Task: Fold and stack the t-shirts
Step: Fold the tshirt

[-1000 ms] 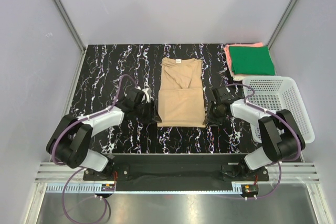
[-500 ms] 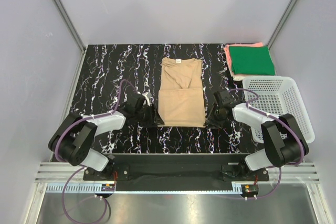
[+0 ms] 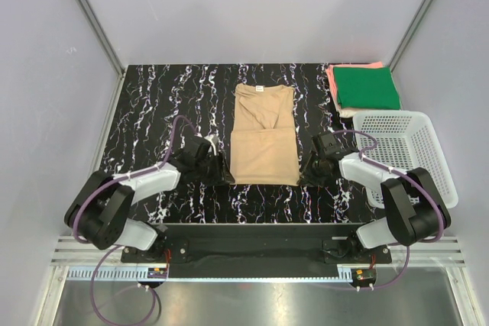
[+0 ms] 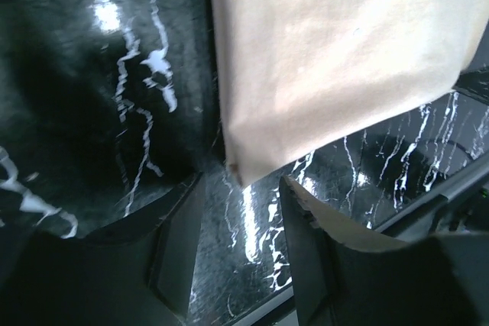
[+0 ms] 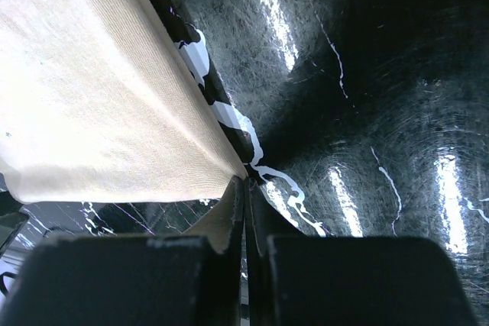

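Observation:
I will ease my left gripper a short way onto the tan t-shirt's ungripped near corner [image 3: 233,182] [image 4: 244,174] next and close on it, as that corner lines up with the gripper's open gap.
The tan t-shirt [image 3: 263,143] lies flat at the table's middle, its lower half folded up over itself. My left gripper [image 3: 226,175] is open at its near left corner; in the left wrist view the corner [image 4: 235,167] sits just ahead of the gap between my fingers [image 4: 241,188]. My right gripper [image 3: 304,173] is at the near right corner, shut, and the cloth's corner [image 5: 221,162] runs right into the closed fingertips [image 5: 246,185]. The dark green t-shirt [image 3: 368,88] lies folded on the coral-pink one [image 3: 333,82] at the back right.
A white mesh basket [image 3: 393,115] stands at the right edge, close behind my right arm. The black marbled tabletop [image 3: 153,112] ends in a metal rail at the near edge. Grey walls close in the left, back and right.
Both grippers have barely moved at the shirt's near corners. The shirt has not visibly moved.

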